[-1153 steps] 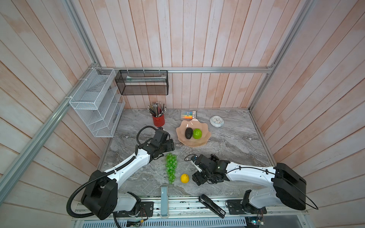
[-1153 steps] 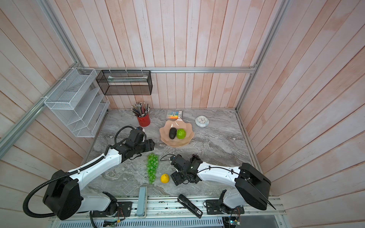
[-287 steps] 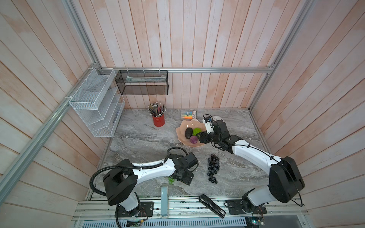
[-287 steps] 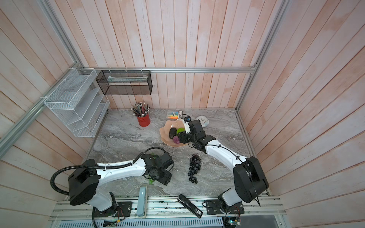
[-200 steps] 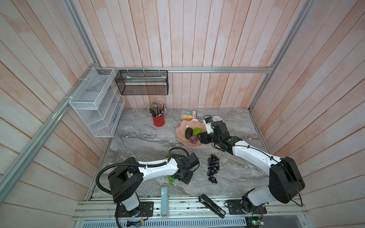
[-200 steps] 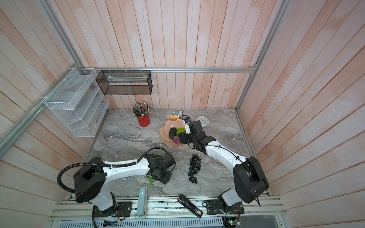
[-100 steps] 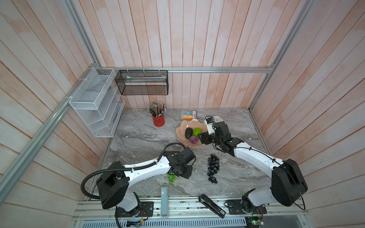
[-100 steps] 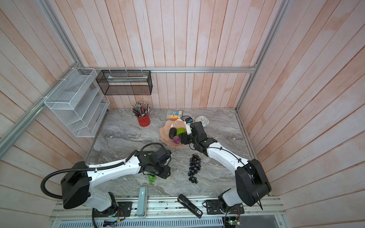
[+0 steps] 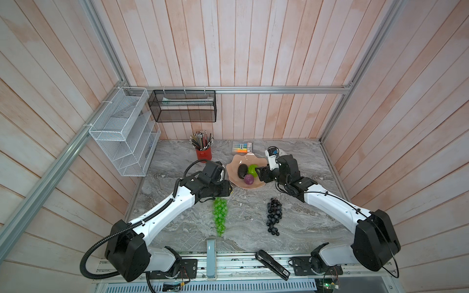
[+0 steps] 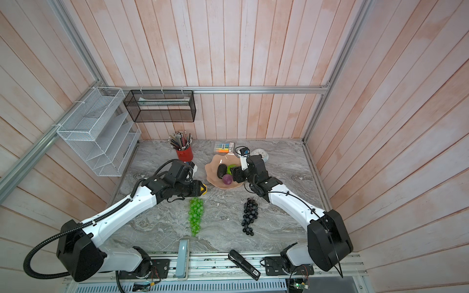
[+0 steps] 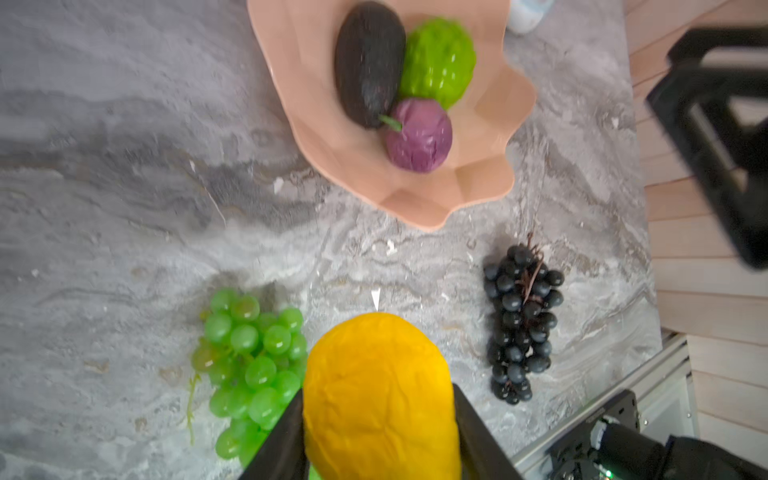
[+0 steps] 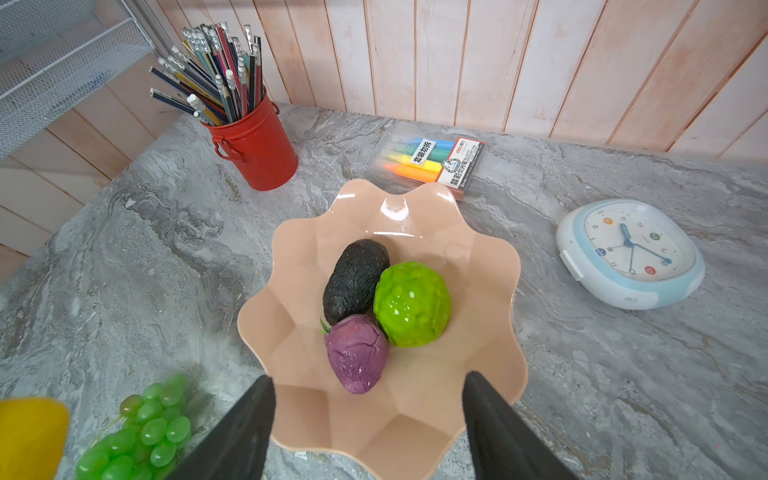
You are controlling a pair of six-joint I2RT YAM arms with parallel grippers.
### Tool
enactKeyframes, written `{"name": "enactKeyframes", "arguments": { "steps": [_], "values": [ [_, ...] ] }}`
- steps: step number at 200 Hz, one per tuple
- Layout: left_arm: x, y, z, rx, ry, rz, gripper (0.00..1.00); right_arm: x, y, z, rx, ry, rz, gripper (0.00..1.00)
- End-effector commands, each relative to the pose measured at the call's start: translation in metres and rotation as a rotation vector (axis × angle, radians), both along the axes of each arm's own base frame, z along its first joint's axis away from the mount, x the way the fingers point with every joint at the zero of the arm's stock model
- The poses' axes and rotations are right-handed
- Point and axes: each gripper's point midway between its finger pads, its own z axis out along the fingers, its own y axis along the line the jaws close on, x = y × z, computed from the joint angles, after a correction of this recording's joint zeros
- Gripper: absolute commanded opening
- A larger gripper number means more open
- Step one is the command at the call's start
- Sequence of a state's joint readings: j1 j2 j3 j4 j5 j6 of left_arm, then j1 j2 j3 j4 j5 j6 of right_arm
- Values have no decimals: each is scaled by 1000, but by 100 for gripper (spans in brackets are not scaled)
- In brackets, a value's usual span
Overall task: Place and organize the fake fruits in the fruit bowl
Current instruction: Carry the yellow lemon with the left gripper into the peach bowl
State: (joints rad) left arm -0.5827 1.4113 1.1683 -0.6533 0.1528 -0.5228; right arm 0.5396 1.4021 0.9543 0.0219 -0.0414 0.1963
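I should move my left gripper outward over the bowl's rim and down to release the yellow ball (image 11: 378, 374) beside the purple ball, where the bowl's bottom is bare.
The peach-pink fruit bowl (image 9: 243, 158) (image 12: 415, 216) holds a dark avocado (image 12: 355, 278), a bumpy lime-green ball (image 12: 411, 303) and a purple ball (image 12: 355, 353). My left gripper (image 11: 377, 395) (image 10: 201, 190) is shut on the yellow ball (image 11: 378, 374), raised just left of the bowl and over the stem end of the green grape bunch (image 9: 219, 215). The black-purple grape bunch (image 9: 274, 215) lies on the table in front of the bowl. My right gripper (image 12: 369, 380) (image 9: 258, 173) hangs open and empty over the bowl's near right edge.
A red pencil cup (image 12: 253, 145), a marker pack (image 12: 432, 162) and a white clock (image 12: 629, 253) stand behind and beside the bowl. A white wire rack (image 9: 121, 132) and a black mesh basket (image 9: 182, 106) hang on the walls. A black stapler (image 9: 272, 261) lies at the front rail.
My left gripper has risen from the table's front and moved back toward the bowl with the yellow ball, uncovering the green grapes. The right gripper has barely moved, staying at the bowl.
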Motion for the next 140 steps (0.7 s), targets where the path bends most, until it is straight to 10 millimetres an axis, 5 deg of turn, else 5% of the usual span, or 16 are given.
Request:
{"name": "enactKeyframes", "arguments": {
  "steps": [1,89,140],
  "values": [
    [29,-1,7,3,-47,-15,41,1,-4,13,19,-10,-23,71],
    [108,-41,-38,39,-14,-63,40,-16,-17,-11,11,33,-44,71],
    [122,-54,-71,57,52,-74,39,-19,-20,-13,10,26,-40,71]
  ]
}}
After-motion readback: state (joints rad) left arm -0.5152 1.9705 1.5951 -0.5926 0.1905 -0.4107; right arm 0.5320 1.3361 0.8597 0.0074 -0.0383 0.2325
